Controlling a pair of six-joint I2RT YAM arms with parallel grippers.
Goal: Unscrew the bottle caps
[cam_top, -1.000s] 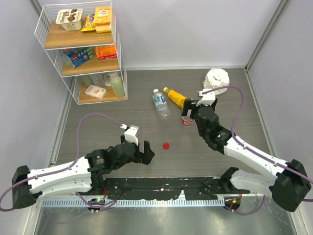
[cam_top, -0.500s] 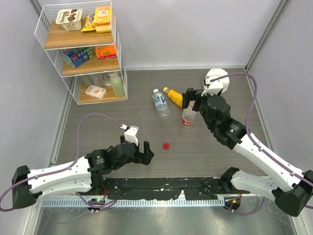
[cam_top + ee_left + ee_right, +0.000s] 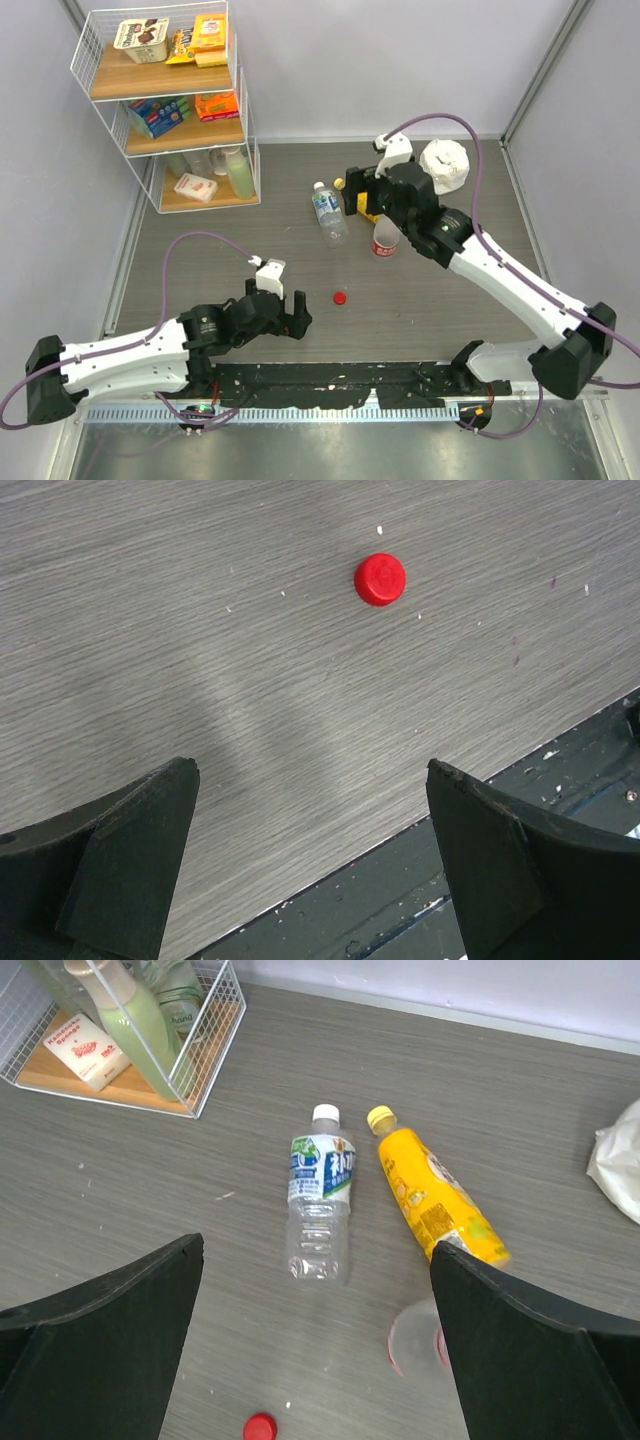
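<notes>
The blue-white label of the lying bottle (image 3: 321, 1168), whose white cap (image 3: 326, 1113) is still on, is the next place for my right gripper, which will move down and to the left in the top view onto it.
The clear cup with the red label (image 3: 385, 240) stands upright mid-table; it is partly hidden by a finger in the right wrist view (image 3: 415, 1338). The red cap (image 3: 340, 297) lies loose on the table, also in both wrist views (image 3: 380, 579) (image 3: 260, 1427). The blue-white labelled bottle (image 3: 320, 1200) lies flat with its white cap (image 3: 326, 1113) on. The yellow bottle (image 3: 430, 1195) lies beside it with its yellow cap (image 3: 380, 1117) on. My right gripper (image 3: 360, 192) is open and empty above these two lying bottles. My left gripper (image 3: 298, 312) is open and empty, left of the red cap.
A white wire rack (image 3: 165, 100) with boxes and bottles stands at the back left. A crumpled white bag (image 3: 445, 162) lies at the back right. A dark mounting rail (image 3: 340, 380) runs along the near table edge.
My right gripper has moved left and back, away from the red-label bottle, to hover over the lying bottles. The red-label bottle stays standing. The left arm has barely moved.
</notes>
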